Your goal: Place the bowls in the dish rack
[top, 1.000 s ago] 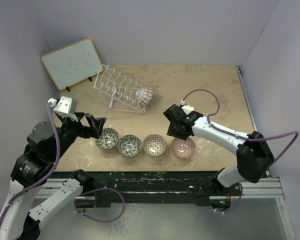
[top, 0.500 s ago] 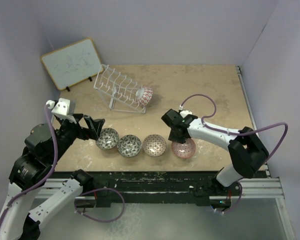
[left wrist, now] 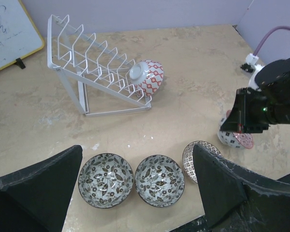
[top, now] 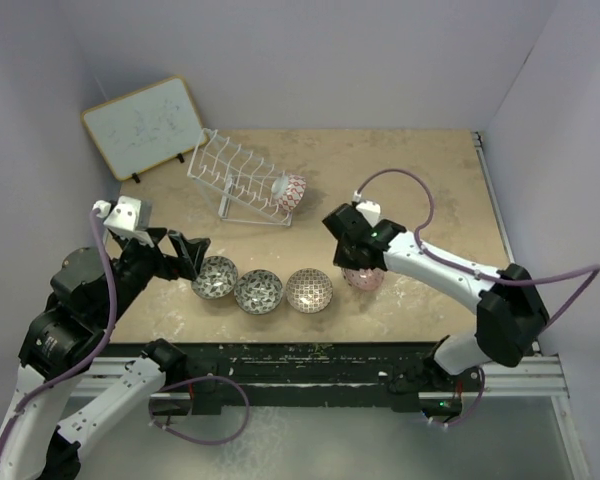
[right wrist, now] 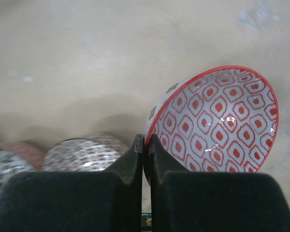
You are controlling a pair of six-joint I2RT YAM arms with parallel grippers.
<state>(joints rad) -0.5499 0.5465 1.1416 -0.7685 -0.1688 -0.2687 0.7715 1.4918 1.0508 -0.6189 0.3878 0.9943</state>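
My right gripper rises outward next, turns sideways and releases the bowl in the rack slot [top: 265, 188] beside the red-patterned bowl, because that slot is empty.
The white wire dish rack [top: 235, 178] stands at the back left with one red-patterned bowl [top: 291, 192] on its side at its right end. Two grey-black bowls [top: 216, 277] [top: 259, 291] and a beige-brown bowl [top: 309, 289] sit upright in a row near the front edge. My right gripper [top: 352, 258] is shut on the rim of a bowl with a red-patterned inside [right wrist: 217, 121], which is tilted and lifted off the table, right of the beige-brown bowl [right wrist: 84, 150]. My left gripper [top: 185, 255] is open and empty, above and left of the grey-black bowls [left wrist: 106, 180].
A wood-framed whiteboard [top: 143, 125] leans at the back left, behind the rack. Purple walls close the left, back and right sides. The table's front edge [top: 310, 345] runs just below the row of bowls.
My right gripper closed on the rim of the rightmost bowl and lifted it, tilted, off the table and slightly back. The left arm has barely moved.
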